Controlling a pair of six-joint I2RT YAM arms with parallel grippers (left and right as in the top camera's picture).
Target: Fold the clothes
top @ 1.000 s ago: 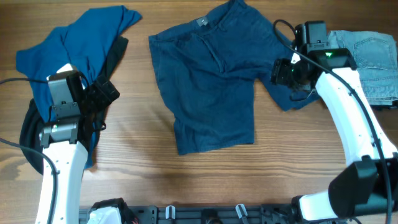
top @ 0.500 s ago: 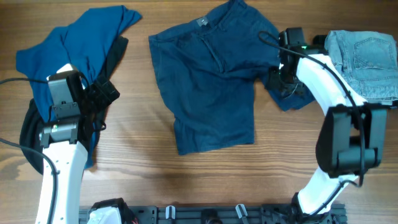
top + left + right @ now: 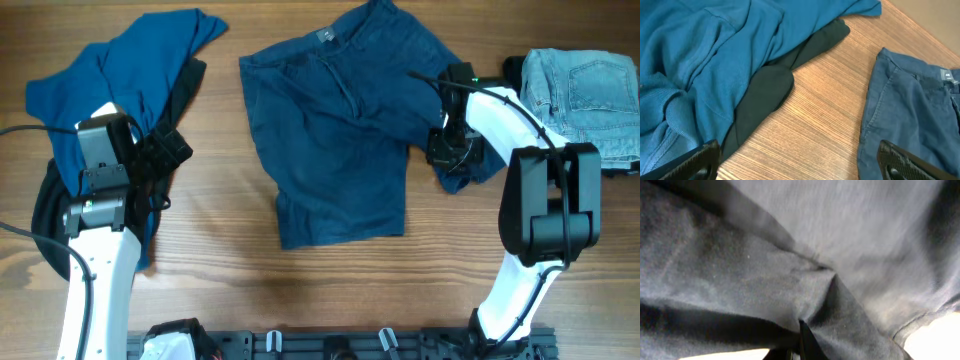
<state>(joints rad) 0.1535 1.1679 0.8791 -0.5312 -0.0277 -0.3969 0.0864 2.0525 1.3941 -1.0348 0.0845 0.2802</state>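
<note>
My left gripper reaches across and down to the waistband corner next. That corner borders bare wood, outward of my left gripper and to its right in the overhead view.
Dark navy shorts (image 3: pixel 340 130) lie spread flat at the table's middle, waistband toward the far edge. My right gripper (image 3: pixel 447 152) sits low on the shorts' right leg and is shut, pinching a ridge of the dark cloth (image 3: pixel 765 280) between its fingers (image 3: pixel 801 330). A brighter blue shirt (image 3: pixel 110 80) lies crumpled at the far left over a black garment (image 3: pixel 185 85). My left gripper (image 3: pixel 170 150) hovers open beside them, its fingers (image 3: pixel 690 160) wide over bare wood between the black garment (image 3: pixel 765 95) and the shorts (image 3: pixel 910 100).
Light-wash jeans (image 3: pixel 585 95) lie folded at the far right, close behind my right arm. Bare wooden table (image 3: pixel 220 250) runs along the front edge. A black rail with clips (image 3: pixel 330 345) lines the near side.
My right arm swung left and down onto the shorts' right leg, and its jaws closed on the cloth. The left arm has stayed still.
</note>
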